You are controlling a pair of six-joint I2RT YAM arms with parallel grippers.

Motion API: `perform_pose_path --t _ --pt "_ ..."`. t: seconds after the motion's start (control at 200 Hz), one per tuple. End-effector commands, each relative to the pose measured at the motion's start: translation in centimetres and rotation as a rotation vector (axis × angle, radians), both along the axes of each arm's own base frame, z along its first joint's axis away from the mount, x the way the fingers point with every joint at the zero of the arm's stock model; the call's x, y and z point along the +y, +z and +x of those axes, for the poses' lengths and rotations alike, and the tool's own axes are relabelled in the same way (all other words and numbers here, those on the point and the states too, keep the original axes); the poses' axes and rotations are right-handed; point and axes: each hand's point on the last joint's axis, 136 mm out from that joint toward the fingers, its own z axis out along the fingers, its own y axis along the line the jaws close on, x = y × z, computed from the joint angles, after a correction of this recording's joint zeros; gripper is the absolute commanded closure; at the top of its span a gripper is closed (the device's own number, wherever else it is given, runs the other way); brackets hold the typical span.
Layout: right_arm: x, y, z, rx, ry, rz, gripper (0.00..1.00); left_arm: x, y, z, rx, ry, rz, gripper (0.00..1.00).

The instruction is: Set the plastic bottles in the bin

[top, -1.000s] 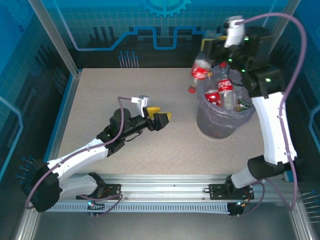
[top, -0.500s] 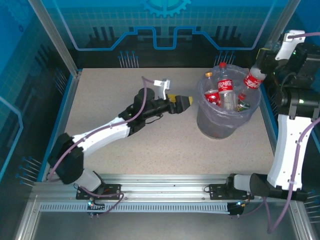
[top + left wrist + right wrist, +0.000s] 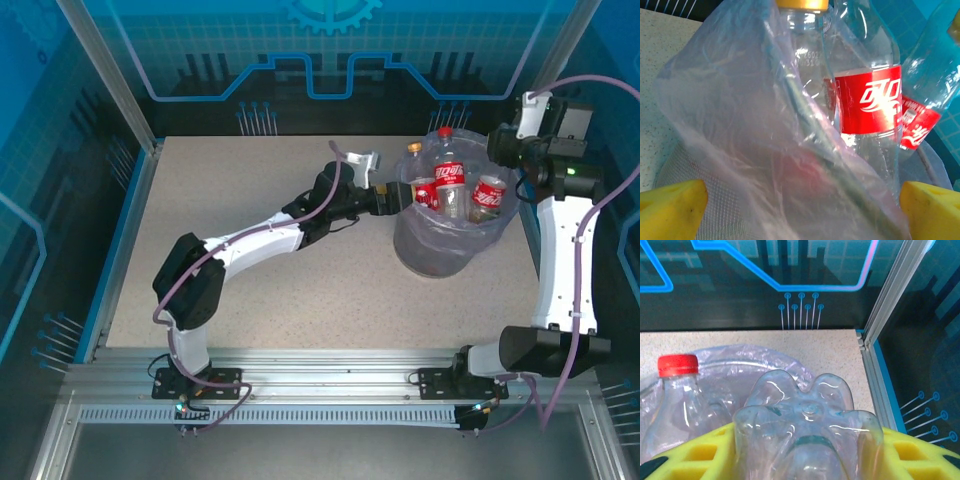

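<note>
I will next move my right gripper down toward the red-capped bottle, into the bin's opening, and release the clear bottle, because the bin (image 3: 430,250) has free room beside the red-capped bottle.
The bin (image 3: 430,250), a translucent grey wastebasket with a liner bag, stands at the right of the table and holds several plastic bottles (image 3: 450,180) with red labels. My right gripper (image 3: 503,158) hangs over the bin's right side, shut on a clear red-labelled bottle (image 3: 488,195) that points cap down into the bin. In the right wrist view that bottle's base (image 3: 807,425) sits between the yellow pads (image 3: 695,455) of the right gripper (image 3: 807,460). My left gripper (image 3: 392,200) is at the bin's left rim, open. Its yellow fingertips (image 3: 670,207) flank the liner (image 3: 755,150) with nothing held.
A bottle with a yellow cap (image 3: 415,150) and one with a red cap (image 3: 677,365) stand upright in the bin. A metal frame post (image 3: 890,295) and the blue side wall rise just right of the bin. The speckled tabletop (image 3: 250,170) stretches left of it.
The left arm has stretched rightwards until its open gripper reached the bin's left rim. The right arm swung the bottle from above the bin's far left part to its right side.
</note>
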Motion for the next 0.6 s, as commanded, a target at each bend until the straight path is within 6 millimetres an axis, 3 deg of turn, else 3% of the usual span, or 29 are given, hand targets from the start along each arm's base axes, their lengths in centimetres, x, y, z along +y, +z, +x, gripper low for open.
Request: perform_pose_path --t 0.0,0.38,0.495,0.595 --pt "1.3 -3.2 0.3 0.105 0.064 0.01 0.63 -0.6 -1.2 0.5 0.031 0.004 0.028 0.01" --pt "3.9 -10.7 1.1 0.321 0.151 0.063 0.62 -0.8 -2.1 0.9 0.046 0.012 0.051 0.01" --pt "4.1 -12.0 1.3 0.336 0.152 0.104 0.62 -0.8 -2.4 0.9 0.053 0.012 0.058 0.01" --pt "3.9 -11.5 1.7 0.328 0.154 0.121 0.59 -0.8 -2.5 0.9 0.056 0.01 0.064 0.01"
